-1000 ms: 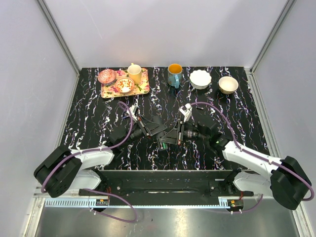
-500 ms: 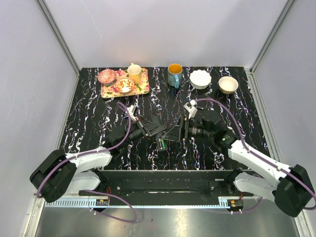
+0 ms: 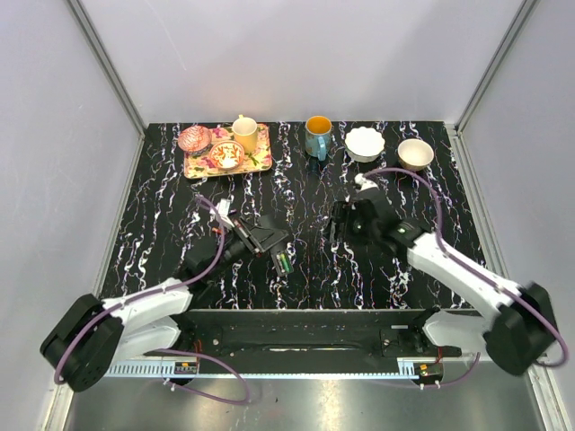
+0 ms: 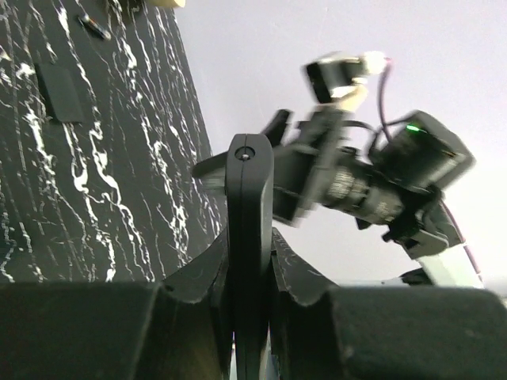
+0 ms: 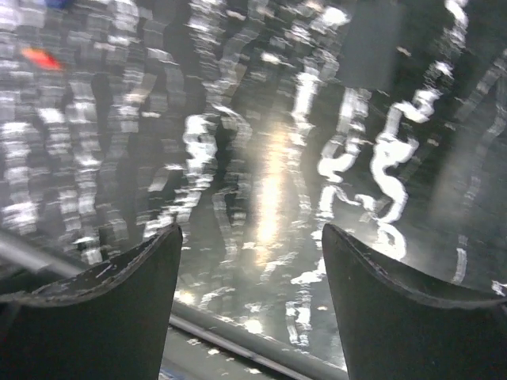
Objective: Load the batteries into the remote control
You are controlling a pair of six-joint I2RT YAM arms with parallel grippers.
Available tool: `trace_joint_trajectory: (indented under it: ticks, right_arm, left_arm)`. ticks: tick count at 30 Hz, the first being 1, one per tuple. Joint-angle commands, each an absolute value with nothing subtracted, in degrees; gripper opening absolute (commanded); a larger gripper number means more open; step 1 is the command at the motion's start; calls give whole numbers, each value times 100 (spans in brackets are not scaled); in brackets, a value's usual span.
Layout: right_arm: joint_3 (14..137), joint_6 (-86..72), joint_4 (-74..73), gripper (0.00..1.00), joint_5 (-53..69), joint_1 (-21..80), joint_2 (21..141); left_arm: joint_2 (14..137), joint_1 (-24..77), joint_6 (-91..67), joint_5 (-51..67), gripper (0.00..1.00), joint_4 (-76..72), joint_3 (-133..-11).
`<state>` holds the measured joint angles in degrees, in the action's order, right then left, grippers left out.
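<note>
My right gripper is due to go down and outward to the flat black piece's sides next, because the green battery shows uncovered at the remote's near end.
The black remote control is held just above the table's middle, with my left gripper shut on it. A green battery shows at the remote's near end. In the left wrist view the remote stands edge-on, clamped between both fingers. My right gripper hangs to the right of the remote, apart from it. Its jaws are open and hold nothing, with only blurred table between them.
At the back stand a floral tray with dishes and a cup, a blue mug and two bowls. A flat black rectangular piece and a small dark stick lie on the table.
The right gripper has opened and drawn back to the right, away from the remote. The left arm has carried the remote a little left and nearer, the green battery still in it.
</note>
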<state>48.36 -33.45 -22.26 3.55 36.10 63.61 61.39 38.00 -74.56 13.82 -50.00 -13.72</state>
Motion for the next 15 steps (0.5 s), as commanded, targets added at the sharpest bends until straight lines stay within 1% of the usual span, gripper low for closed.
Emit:
trace_joint_trajectory:
  ticks: [1, 7, 12, 15]
  right_arm:
    - [5211, -3015, -3014, 77, -1221, 3586, 7337]
    - [5808, -2786, -2971, 78, -1705, 3560, 8672]
    - [6362, -2637, -2901, 79, -1749, 3507, 9403]
    - [6758, -2514, -2918, 79, -1749, 3419, 9913]
  left_arm:
    - [5494, 3771, -6970, 695, 0, -4694, -1179]
    - [5203, 3753, -7180, 650, 0, -4113, -1090]
    - [5282, 3735, -7487, 782, 0, -4763, -835]
    - [5247, 3700, -7620, 791, 0, -4834, -721]
